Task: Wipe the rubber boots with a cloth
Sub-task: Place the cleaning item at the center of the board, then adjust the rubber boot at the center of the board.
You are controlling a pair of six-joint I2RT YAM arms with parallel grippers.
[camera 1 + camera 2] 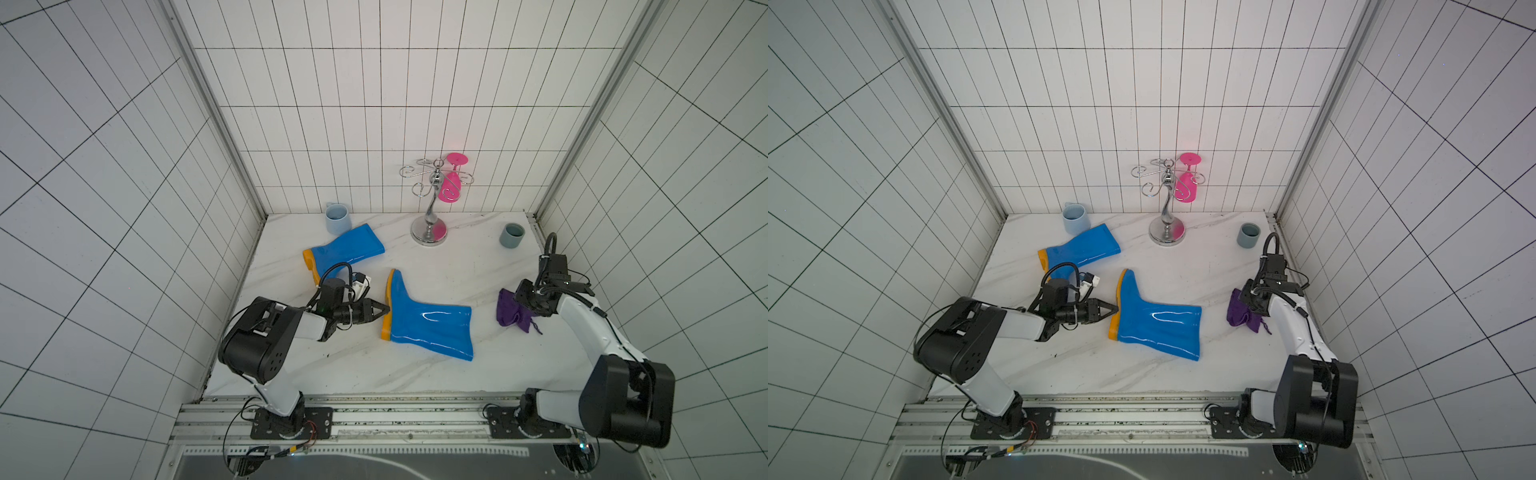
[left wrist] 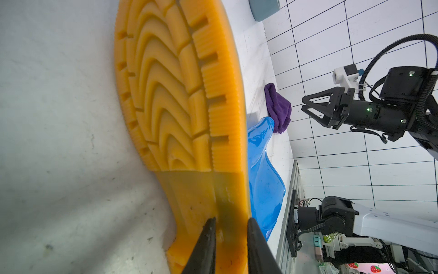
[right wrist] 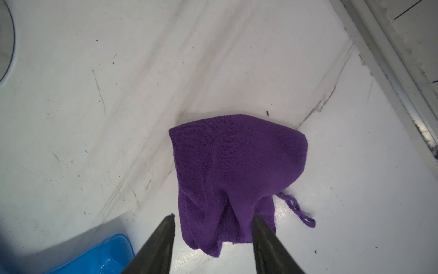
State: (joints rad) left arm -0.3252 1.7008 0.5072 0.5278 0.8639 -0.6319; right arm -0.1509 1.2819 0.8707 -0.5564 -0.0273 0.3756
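Note:
My right gripper goes from over the cloth down to the near boot next, onto the near part of the boot's rim (image 1: 471, 345), since that end faces it.
Two glossy blue rubber boots lie on their sides on the marble top. The far boot (image 1: 345, 249) is at the back left and the near boot (image 1: 428, 328) (image 1: 1158, 328) is in the middle. My left gripper (image 1: 386, 309) (image 2: 231, 220) is at the heel end of the near boot's orange treaded sole (image 2: 175, 83), its jaws closed narrowly on it. The purple cloth (image 1: 509, 318) (image 3: 237, 161) lies crumpled on the top, to the right of the near boot. My right gripper (image 1: 519, 297) (image 3: 213, 218) hovers over the cloth's edge, open, with a finger on each side of it.
A light blue mug (image 1: 337, 218) stands at the back left and a grey cup (image 1: 512, 235) at the back right. A chrome stand (image 1: 430, 232) holds a hanging pink glass (image 1: 451, 187). Tiled walls close three sides. A metal rail (image 1: 374, 419) runs along the front.

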